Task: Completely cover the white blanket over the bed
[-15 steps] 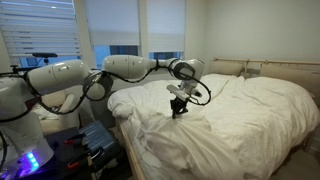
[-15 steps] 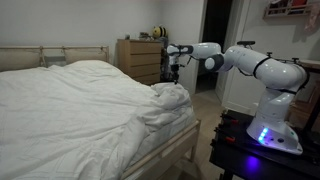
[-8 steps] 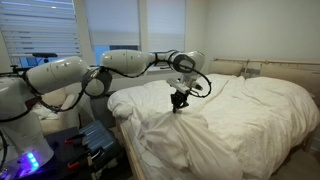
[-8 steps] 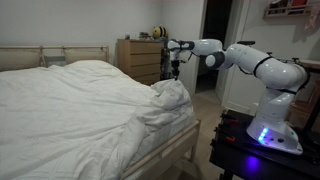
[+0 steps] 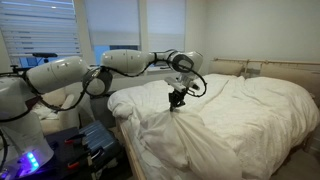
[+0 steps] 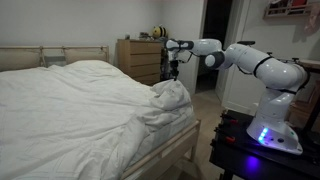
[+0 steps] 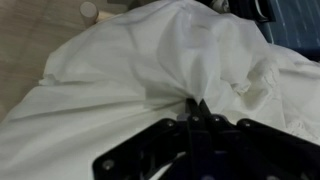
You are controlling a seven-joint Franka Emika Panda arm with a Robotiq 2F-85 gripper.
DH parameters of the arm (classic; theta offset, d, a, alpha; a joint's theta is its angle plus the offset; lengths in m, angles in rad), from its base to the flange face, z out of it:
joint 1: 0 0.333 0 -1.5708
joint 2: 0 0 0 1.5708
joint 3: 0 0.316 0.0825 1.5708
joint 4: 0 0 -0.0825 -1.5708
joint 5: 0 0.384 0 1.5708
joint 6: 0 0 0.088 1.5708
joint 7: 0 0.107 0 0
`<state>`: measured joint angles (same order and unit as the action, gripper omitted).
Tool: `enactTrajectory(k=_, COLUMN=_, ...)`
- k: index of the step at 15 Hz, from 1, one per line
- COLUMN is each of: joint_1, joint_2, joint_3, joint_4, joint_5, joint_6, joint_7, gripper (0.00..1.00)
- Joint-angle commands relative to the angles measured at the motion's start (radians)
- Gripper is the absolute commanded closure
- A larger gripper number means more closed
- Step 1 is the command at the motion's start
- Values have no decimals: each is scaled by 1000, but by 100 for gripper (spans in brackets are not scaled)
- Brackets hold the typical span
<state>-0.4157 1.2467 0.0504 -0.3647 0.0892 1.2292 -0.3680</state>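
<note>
My gripper rises next and draws the pinched fold of the blanket past the bed's foot corner (image 6: 190,119) to release it, because the blanket lies bunched short of that corner.
The white blanket (image 5: 235,115) is a thick, wrinkled duvet lying over most of the bed (image 5: 270,72), whose beige headboard shows at the far end. It also shows in an exterior view (image 6: 85,110), bunched up short of the foot corner. My gripper (image 5: 178,101) hangs over the foot end of the bed and is shut on a pinched fold of the blanket. In the wrist view the closed fingers (image 7: 195,110) hold gathered white fabric (image 7: 150,60), lifted a little above the rest. In an exterior view the gripper (image 6: 176,70) sits above the bunched fabric.
A wooden dresser (image 6: 138,58) stands beside the bed's headboard. A cream armchair (image 5: 60,102) sits by the window beside the robot base. The bed's wooden frame (image 6: 170,150) edges the near side. Bare floor shows in the wrist view (image 7: 40,35).
The gripper has risen slightly with the blanket fold in it and is still moving slowly.
</note>
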Motion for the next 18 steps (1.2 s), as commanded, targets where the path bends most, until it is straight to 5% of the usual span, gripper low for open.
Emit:
enactTrajectory(k=1, joint_1=3, joint_2=-3, joint_3=-4, joint_4=-8, joint_5=3, joint_6=6, joint_7=0, gripper=98)
enactTrajectory(k=11, joint_1=5, joint_2=-3, joint_3=1, joint_4=-3, joint_5=3, joint_6=10, joint_7=-23, gripper=100)
enactTrajectory(k=18, joint_1=6, joint_2=-86, joint_3=46, joint_4=12, joint_5=15, joint_6=-51, joint_7=-321, gripper=100)
